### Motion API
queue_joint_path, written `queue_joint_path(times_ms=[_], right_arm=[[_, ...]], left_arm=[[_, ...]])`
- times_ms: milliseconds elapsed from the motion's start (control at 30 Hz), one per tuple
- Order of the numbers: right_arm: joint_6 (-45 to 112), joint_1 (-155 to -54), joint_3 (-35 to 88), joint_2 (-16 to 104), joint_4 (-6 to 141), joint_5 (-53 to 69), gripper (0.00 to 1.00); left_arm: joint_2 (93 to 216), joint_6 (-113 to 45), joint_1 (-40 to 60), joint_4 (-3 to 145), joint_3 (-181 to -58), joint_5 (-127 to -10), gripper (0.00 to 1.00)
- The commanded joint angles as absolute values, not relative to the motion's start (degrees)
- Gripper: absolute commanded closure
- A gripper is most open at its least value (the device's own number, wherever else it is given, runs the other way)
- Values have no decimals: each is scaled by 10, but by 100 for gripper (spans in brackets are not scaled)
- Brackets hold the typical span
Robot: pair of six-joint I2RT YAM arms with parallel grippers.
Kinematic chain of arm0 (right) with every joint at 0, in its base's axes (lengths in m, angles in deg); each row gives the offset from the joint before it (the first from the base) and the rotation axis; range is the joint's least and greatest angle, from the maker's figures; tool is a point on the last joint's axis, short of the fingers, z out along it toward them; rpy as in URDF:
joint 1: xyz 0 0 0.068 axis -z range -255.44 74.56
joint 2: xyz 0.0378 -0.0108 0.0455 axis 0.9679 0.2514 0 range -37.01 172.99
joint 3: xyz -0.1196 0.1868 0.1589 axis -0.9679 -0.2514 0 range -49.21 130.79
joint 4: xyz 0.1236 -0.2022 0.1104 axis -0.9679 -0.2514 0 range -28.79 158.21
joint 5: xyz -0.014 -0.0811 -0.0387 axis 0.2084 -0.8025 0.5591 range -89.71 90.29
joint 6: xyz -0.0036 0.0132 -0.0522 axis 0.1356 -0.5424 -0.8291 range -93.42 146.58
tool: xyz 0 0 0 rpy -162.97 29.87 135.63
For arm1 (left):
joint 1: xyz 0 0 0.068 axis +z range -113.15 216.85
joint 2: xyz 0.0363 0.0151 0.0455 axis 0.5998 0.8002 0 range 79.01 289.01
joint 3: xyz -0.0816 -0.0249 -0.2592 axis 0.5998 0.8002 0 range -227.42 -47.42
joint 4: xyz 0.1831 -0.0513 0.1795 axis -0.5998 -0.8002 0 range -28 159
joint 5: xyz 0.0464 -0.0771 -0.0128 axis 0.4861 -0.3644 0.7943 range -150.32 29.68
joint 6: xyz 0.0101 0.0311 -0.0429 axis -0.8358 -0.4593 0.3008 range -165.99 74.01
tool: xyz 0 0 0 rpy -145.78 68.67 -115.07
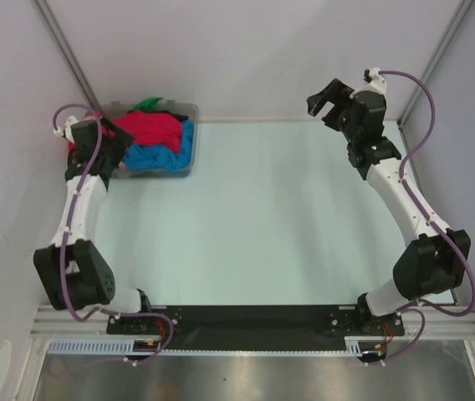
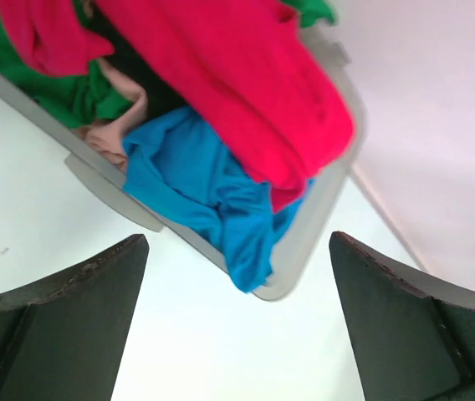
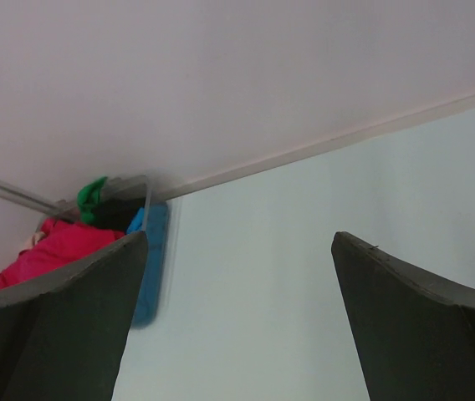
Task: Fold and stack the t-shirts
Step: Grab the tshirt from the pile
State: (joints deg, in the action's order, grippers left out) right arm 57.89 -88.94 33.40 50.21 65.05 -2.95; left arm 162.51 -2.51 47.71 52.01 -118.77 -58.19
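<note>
Next, my left gripper reaches outward over the bin and lowers to a fold of the red t-shirt (image 1: 151, 128) (image 2: 236, 82), since it lies on top of the others.
The t-shirts lie heaped in a clear grey bin (image 1: 189, 138) at the table's back left. A large red t-shirt (image 1: 150, 128) (image 2: 246, 92) lies on top, and a blue one (image 1: 160, 156) (image 2: 204, 180) spills over the rim. Green (image 2: 20, 67), peach-pink (image 2: 108, 125) and black (image 2: 150, 88) ones show beneath. My left gripper (image 1: 120, 150) (image 2: 237, 238) hovers open at the bin's left side, holding nothing. My right gripper (image 1: 328, 100) (image 3: 239, 236) is raised at the back right, open and empty, facing the far bin (image 3: 150, 209).
Pale walls close in the table (image 1: 263, 217) at the back and on both sides. A metal frame post (image 1: 66, 50) runs up behind the bin. Both arm bases sit on the black rail (image 1: 254, 317) at the near edge.
</note>
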Motion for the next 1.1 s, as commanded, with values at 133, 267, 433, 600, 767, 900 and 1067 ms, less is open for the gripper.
queue_joint_path(times_ms=[133,267,433,600,767,900,1067], right_arm=[[558,-879,326,491,669,-3,0],[551,-882,287,464,694,18,0],[543,-879,243,429,705,15,0],[537,-877,223,419,707,19,0],[518,-875,243,420,690,12,0],[503,-874,247,417,665,4,0],[497,-872,244,412,660,-18,0]], left_arm=[[1585,-56,474,565,-1171,-660,2],[1596,-38,475,570,-1169,-662,2],[1638,-6,481,570,-1202,-641,2],[1735,26,487,578,-1294,-617,5],[1823,56,489,585,-1365,-604,7],[1867,66,491,558,-1408,-566,7],[1904,75,500,547,-1433,-542,9]])
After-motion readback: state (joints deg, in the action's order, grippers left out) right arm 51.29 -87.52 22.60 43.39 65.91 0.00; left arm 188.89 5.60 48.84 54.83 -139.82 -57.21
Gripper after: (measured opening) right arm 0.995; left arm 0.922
